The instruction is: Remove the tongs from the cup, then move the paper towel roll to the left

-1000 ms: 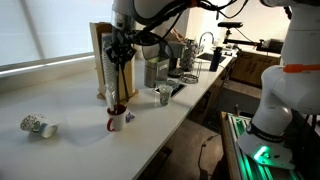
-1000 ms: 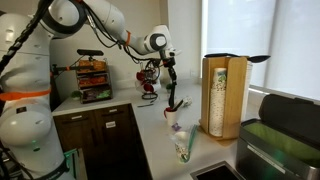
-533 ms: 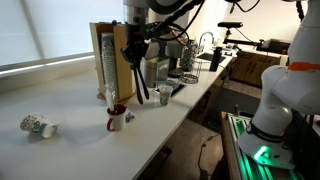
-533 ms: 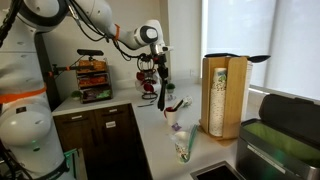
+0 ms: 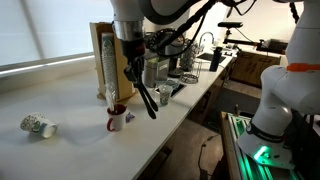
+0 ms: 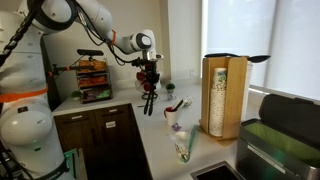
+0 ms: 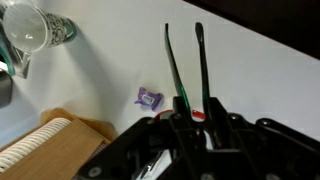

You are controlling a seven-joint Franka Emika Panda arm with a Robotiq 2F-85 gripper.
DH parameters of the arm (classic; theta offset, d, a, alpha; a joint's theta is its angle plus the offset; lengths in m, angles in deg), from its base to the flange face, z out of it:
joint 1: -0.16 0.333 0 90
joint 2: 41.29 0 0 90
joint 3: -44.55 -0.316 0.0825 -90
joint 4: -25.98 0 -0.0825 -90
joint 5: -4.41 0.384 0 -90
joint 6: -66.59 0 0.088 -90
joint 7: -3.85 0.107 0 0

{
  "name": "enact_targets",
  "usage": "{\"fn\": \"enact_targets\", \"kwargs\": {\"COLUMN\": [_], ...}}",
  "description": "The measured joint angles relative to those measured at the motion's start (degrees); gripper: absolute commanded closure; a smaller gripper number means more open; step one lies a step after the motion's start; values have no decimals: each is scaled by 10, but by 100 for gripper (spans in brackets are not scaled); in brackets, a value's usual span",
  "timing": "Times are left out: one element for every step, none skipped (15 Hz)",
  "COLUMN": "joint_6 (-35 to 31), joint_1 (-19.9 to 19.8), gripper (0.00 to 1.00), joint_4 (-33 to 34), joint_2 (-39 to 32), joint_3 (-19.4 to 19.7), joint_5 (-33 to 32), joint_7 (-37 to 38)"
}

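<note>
My gripper will next move outward past the red-and-white cup [image 5: 116,119] and down to let go of the tongs there, because the part of the counter near the patterned cup is bare.
My gripper [image 5: 134,68] is shut on the top of dark tongs [image 5: 145,97]. The tongs hang free in the air, out of the red-and-white cup [image 5: 116,119], which stands just left of their tips. In the other exterior view my gripper [image 6: 148,76] holds the tongs [image 6: 148,100] left of the cup [image 6: 172,116]. The stack of paper cups stands upright in a wooden holder behind the cup, and also shows white inside the holder [image 6: 217,97]. In the wrist view both tong arms [image 7: 186,62] reach away from my gripper [image 7: 190,112] over the white counter.
A patterned cup [image 5: 38,126] lies on its side on the counter [image 5: 70,150], and shows in the other exterior view [image 6: 183,148]. Another patterned cup [image 5: 163,95], a metal bin [image 5: 152,72] and a rack [image 5: 195,62] stand further back. A purple wrapper [image 7: 149,98] lies on the counter.
My gripper has lifted the tongs up out of the cup and carried them sideways, away from the wooden holder. The cup and the stack of paper cups have stayed put.
</note>
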Motion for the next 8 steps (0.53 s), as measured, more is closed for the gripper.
{"fn": "enact_targets", "kwargs": {"joint_6": [0,0,0,0,0,0,-4,-14], "joint_1": [0,0,0,0,0,0,0,0], "gripper": [70,70,70,93,93,93,93,93], "joint_4": [7,12,12,13,13,13,13,14], "joint_2": [-9,-15,-17,-16,-15,-15,-16,-19], "joint_3": [-3,-3,-3,-2,-2,-2,-2,-2], "joint_5": [7,8,8,8,8,8,8,7], "joint_7": [-25,-29,-29,-29,-29,-29,-31,-39]}}
